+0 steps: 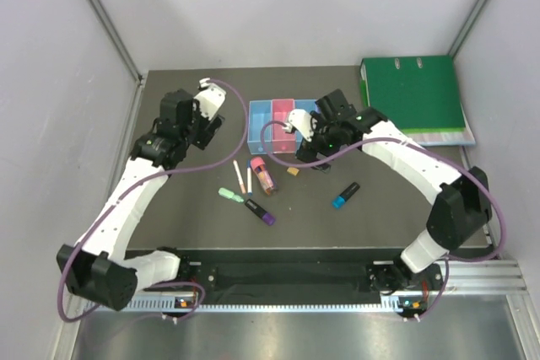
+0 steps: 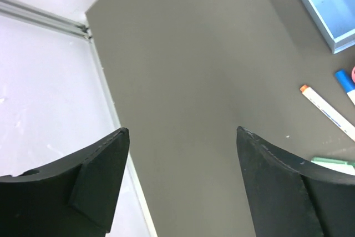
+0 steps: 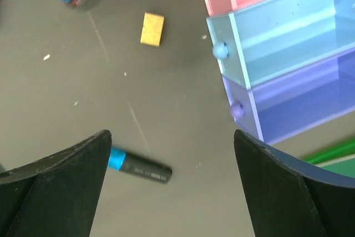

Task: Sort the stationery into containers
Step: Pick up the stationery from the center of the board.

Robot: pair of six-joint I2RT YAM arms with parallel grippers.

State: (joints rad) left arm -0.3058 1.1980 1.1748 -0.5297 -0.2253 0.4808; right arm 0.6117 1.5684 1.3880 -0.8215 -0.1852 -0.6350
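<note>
My right gripper will next shift toward the thick pink item and go down onto the tan eraser [image 1: 293,171] [image 3: 152,29], because that eraser lies off beyond my open fingers.
Four bins stand in a row at the table's back middle: light blue [image 1: 260,124], pink [image 1: 281,128], blue [image 3: 283,37] and violet-blue [image 3: 299,98]. In front lie two white pens [image 1: 244,177], a thick pink item [image 1: 263,173], a tan eraser [image 1: 294,172], a mint green marker [image 1: 230,196], a purple-ended black marker [image 1: 261,212] and a blue-ended black marker [image 1: 345,195]. My left gripper [image 1: 213,124] is open and empty, left of the bins. My right gripper [image 1: 314,156] is open and empty, above bare table just in front of the bins, with the blue-ended marker [image 3: 141,167] below it.
A large green ring binder [image 1: 413,94] lies at the back right corner. Grey walls close the table on the left, back and right. In the left wrist view, the light blue bin [image 2: 327,4] and a white pen [image 2: 327,112] are off to the right.
</note>
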